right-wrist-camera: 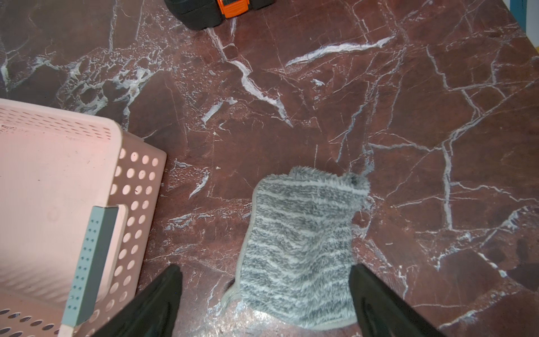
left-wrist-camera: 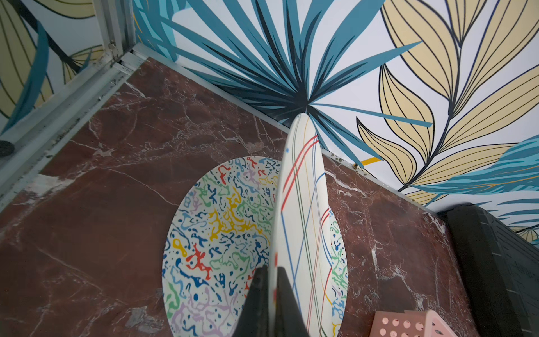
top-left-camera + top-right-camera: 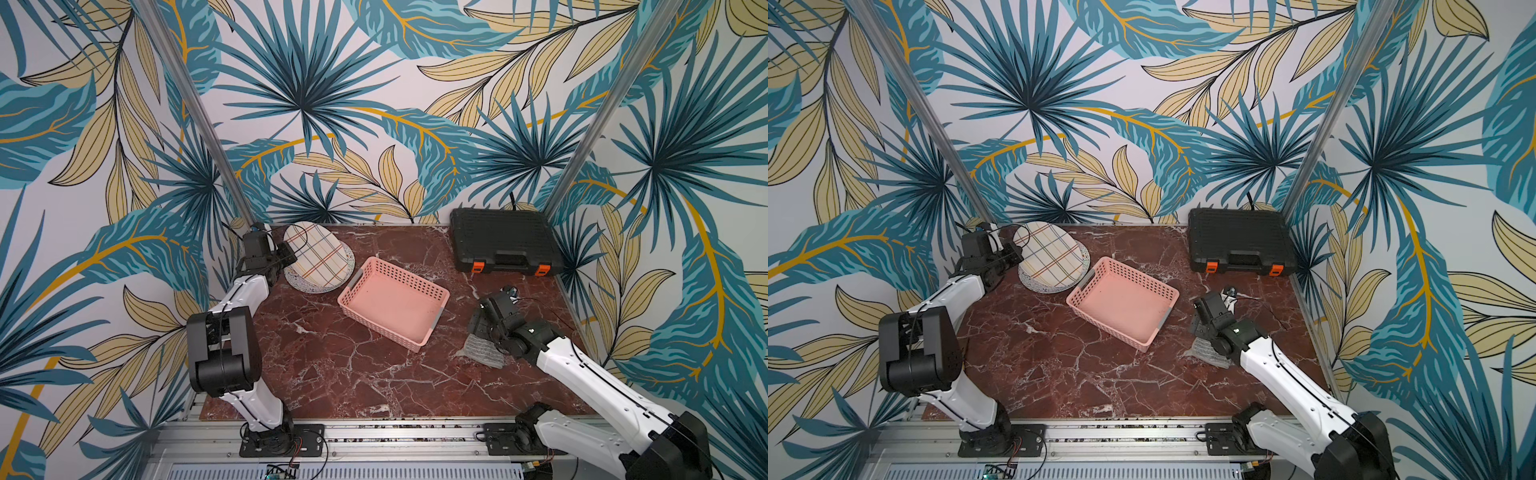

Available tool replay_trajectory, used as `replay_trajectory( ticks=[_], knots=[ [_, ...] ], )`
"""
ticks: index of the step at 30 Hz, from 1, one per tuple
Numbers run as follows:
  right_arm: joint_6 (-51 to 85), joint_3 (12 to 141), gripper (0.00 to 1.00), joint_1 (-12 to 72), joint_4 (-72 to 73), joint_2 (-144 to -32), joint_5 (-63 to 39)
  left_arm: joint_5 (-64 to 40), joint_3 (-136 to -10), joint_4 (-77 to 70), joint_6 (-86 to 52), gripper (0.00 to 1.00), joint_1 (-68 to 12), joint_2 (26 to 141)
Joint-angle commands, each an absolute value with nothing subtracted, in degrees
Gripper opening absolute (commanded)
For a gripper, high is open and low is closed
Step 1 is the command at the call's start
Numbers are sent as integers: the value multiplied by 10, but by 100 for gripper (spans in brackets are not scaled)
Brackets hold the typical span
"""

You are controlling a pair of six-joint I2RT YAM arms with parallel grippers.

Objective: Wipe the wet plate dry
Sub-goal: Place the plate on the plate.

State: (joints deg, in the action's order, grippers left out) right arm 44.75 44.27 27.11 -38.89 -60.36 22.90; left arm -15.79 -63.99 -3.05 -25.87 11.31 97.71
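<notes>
The striped plate still stands tilted, so the left gripper next lowers the plate's held rim onto the squiggle plate (image 3: 299,282) (image 2: 221,241), which lies flat below, and releases.
A cream plate with coloured crossing lines (image 3: 318,257) (image 3: 1052,259) (image 2: 303,233) is tilted up on edge at the back left. My left gripper (image 3: 291,253) (image 3: 1017,251) (image 2: 272,268) is shut on its rim. Under it a second plate with colourful squiggles (image 3: 316,289) (image 3: 1042,287) (image 2: 215,233) lies flat on the table. I cannot tell which plate is wet. At the right a grey striped cloth (image 3: 482,353) (image 3: 1204,353) (image 1: 300,248) lies on the marble. My right gripper (image 3: 478,322) (image 3: 1198,322) (image 1: 265,268) hangs open just above it, one finger on each side.
A pink perforated basket (image 3: 409,277) (image 3: 1138,275) (image 1: 131,189) stands empty in the middle, between the two arms. A black toolbox with orange latches (image 3: 503,237) (image 3: 1239,237) (image 2: 495,262) sits at the back right. Patterned walls close in three sides.
</notes>
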Motion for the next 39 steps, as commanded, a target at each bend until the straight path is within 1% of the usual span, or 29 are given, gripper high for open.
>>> replay_trajectory(
  ticks=[1, 10, 14, 22, 25, 30, 39],
  knots=[
    [444, 457, 93, 277, -402, -610, 244, -174, -622, -1, -243, 0, 111, 1010],
    [451, 472, 93, 299, -404, -632, 256, -182, -624, -4, -233, 0, 114, 1026],
    [452, 482, 93, 308, -405, -646, 261, -183, -630, 5, -226, 5, 114, 1038],
    [452, 494, 93, 318, -405, -665, 265, -172, -644, 41, -204, 5, 114, 1051],
    [453, 495, 93, 321, -404, -668, 265, -166, -647, 54, -195, 9, 114, 1054],
    [449, 500, 93, 323, -405, -673, 265, -146, -650, 77, -176, 11, 114, 1064],
    [443, 509, 93, 324, -406, -679, 267, -126, -681, 145, -146, 7, 116, 1090]
  ],
)
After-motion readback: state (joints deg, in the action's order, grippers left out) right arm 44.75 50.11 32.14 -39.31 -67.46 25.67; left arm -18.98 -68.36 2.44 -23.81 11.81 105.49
